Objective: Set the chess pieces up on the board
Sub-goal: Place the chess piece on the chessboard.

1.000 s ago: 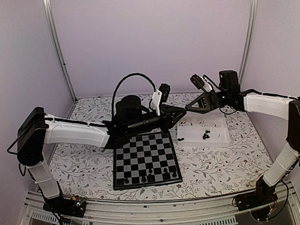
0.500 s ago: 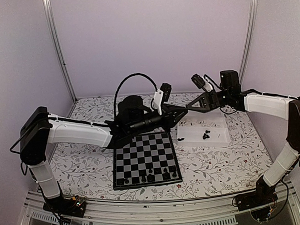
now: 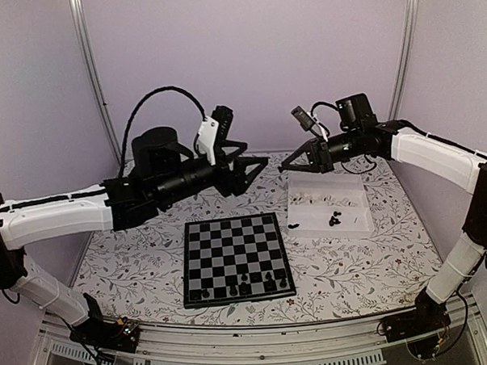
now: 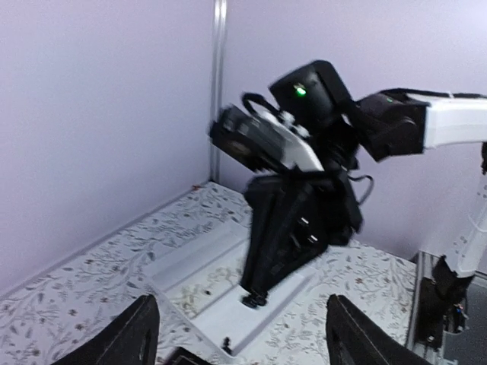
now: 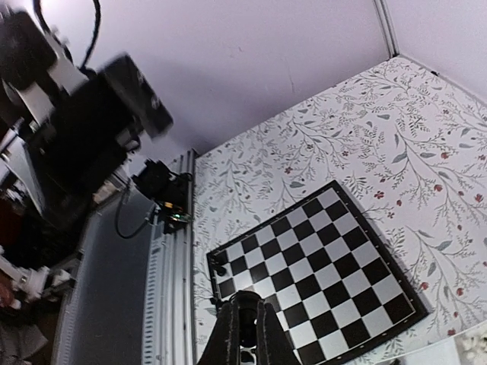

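My right gripper carries the black piece back and down and releases it next, since an empty light square in the board's second-nearest row lies back and below.
The board lies flat at the table's middle, with a few black chess pieces on its near rows. More pieces, black and white, lie in the white tray. My right gripper hangs above the tray's left end, shut on a small black chess piece. The same piece shows at the tip of the right gripper. My left gripper is raised behind the board, open and holding nothing. The left fingers stand wide apart.
The table has a floral cover and purple walls with metal corner posts. The board shows below the right gripper, with one black piece near its corner. A rail with electronics runs along the near edge.
Both gripper tips met above the tray's left end before. The left gripper has opened and pulled back up and left. The right gripper has risen a little, shut on the black piece.
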`<state>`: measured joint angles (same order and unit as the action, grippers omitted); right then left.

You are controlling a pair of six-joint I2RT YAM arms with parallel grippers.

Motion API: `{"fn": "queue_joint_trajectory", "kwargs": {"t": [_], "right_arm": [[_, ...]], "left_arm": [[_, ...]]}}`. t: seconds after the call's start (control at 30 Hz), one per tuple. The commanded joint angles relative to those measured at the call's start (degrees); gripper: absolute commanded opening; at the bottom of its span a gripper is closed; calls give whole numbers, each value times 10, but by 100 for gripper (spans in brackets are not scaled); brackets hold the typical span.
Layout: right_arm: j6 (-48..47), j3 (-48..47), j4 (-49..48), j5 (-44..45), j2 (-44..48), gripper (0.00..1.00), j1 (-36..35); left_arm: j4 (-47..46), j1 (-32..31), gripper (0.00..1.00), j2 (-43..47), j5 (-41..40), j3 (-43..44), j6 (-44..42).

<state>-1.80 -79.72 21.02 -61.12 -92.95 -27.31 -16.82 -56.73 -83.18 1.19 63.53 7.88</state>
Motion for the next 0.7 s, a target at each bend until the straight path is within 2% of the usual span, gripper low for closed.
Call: {"fn": "queue_joint_trajectory", "kwargs": {"t": [0.0,0.07,0.3,0.5,0.67], "right_arm": [[-183,-59,132,212,-32,0,-107],[-216,-82,150,265,-54,0,-149],[-276,-144,210,372,-149,0,-265],[-292,-222,245,440,-238,0,-340],[-284,-313,287,466,-333,0,-376]], "left_arm": [[128,79,79,30,-100,-18,-57],[139,119,80,23,-130,-32,-64],[156,196,78,31,-95,-35,-44],[152,202,78,61,-129,-50,-33],[152,203,79,93,-208,-54,-61]]}}
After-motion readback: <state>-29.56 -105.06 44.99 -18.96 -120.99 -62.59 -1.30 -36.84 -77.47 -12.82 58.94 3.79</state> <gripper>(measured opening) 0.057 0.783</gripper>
